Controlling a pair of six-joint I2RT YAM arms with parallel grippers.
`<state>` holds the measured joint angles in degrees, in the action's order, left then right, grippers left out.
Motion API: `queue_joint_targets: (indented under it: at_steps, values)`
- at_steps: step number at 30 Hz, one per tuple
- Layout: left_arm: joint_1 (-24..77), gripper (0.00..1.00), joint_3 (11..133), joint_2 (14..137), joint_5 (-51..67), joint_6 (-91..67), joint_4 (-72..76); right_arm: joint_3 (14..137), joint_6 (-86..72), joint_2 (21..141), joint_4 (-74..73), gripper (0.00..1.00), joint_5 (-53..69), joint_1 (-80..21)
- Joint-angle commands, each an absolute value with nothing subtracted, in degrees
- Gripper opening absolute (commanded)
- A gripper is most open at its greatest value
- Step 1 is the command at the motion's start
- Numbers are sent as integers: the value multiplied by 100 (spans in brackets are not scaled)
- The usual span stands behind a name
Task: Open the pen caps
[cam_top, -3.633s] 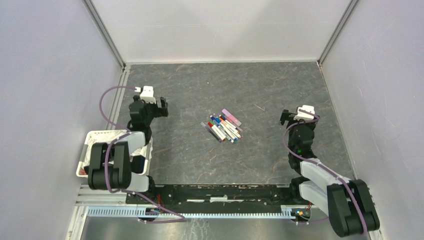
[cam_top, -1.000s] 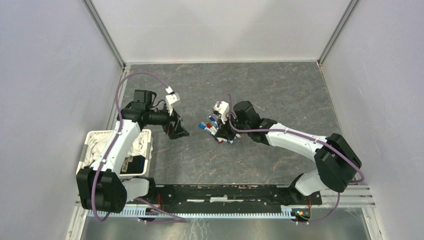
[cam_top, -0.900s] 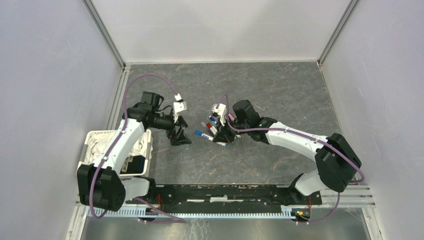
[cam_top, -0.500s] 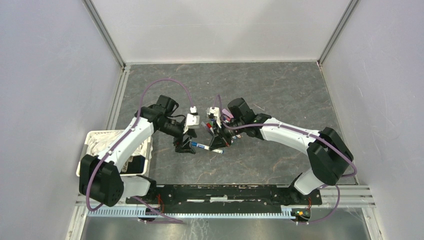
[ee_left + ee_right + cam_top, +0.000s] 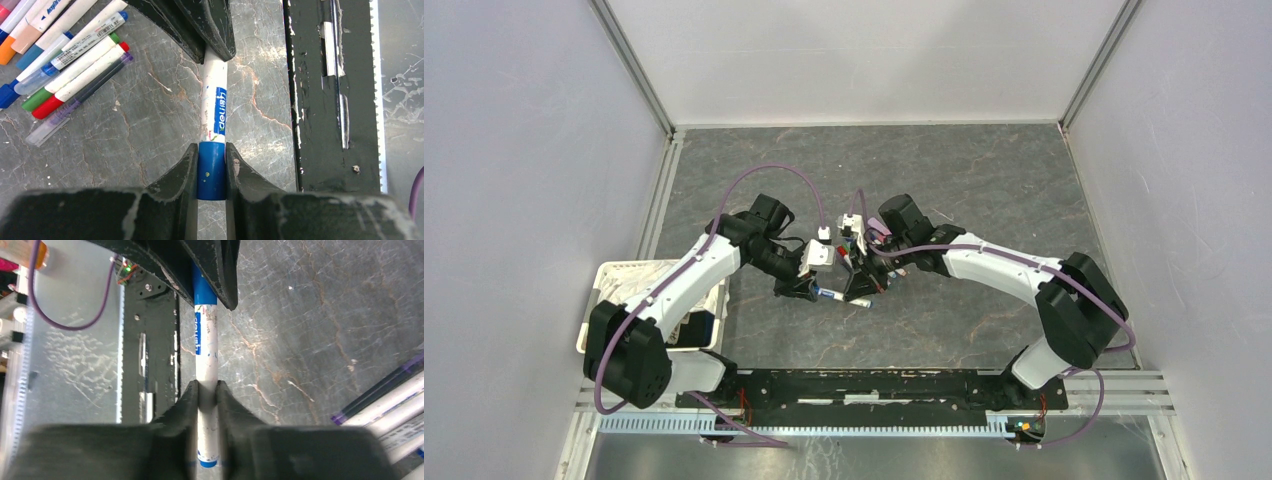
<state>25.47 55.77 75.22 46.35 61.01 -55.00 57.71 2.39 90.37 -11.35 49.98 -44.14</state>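
Note:
Next, my left gripper pulls the cap off to its left in the top view, lowers and releases it. Bare tabletop lies below and to that side.
One white-barrelled pen (image 5: 832, 295) hangs level above the table between both grippers. In the left wrist view my left gripper (image 5: 211, 150) is shut on its blue pen cap (image 5: 211, 170), and the white barrel (image 5: 214, 105) runs away into the right gripper's fingers (image 5: 212, 30). In the right wrist view my right gripper (image 5: 206, 387) is shut on the barrel (image 5: 206, 355) near its blue tail end, with the cap (image 5: 204, 287) seated on the barrel in the left fingers. The other pens (image 5: 65, 50) lie capped in a pile on the table.
The pile of pens (image 5: 874, 250) lies just behind the right gripper (image 5: 860, 286). A white basket (image 5: 609, 275) sits at the left edge beside the left arm. A black rail (image 5: 864, 385) runs along the near edge, below the left gripper (image 5: 809, 291).
The right gripper carried one pen from the pile toward the near left. The left arm swung in and its jaws closed from wide open onto the blue cap.

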Motion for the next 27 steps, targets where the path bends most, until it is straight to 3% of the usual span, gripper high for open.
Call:
queue_joint_targets:
  at_steps: [1, 3, 7, 20, 27]
  values:
    - [2581, 3, 5781, 7456, 4707, 6393, -5432, 5931, -291, 9194, -532, 49, 5336, -4463]
    - [2604, 2, 5750, 7460, 4775, 6378, -5429, 5870, -728, 9273, -76, 58, 5386, -4465]
    - [2602, 2, 5761, 7438, 4828, 6325, -5432, 5892, -1317, 9475, 683, 58, 5555, -4499]
    - [2317, 2, 6132, 7425, 4678, 6141, -5413, 5110, -1131, 8995, 626, 0, 5505, -4297]
    - [1531, 2, 6416, 7476, 4686, 6568, -5729, 4638, -730, 8302, 121, 0, 5131, -3893]
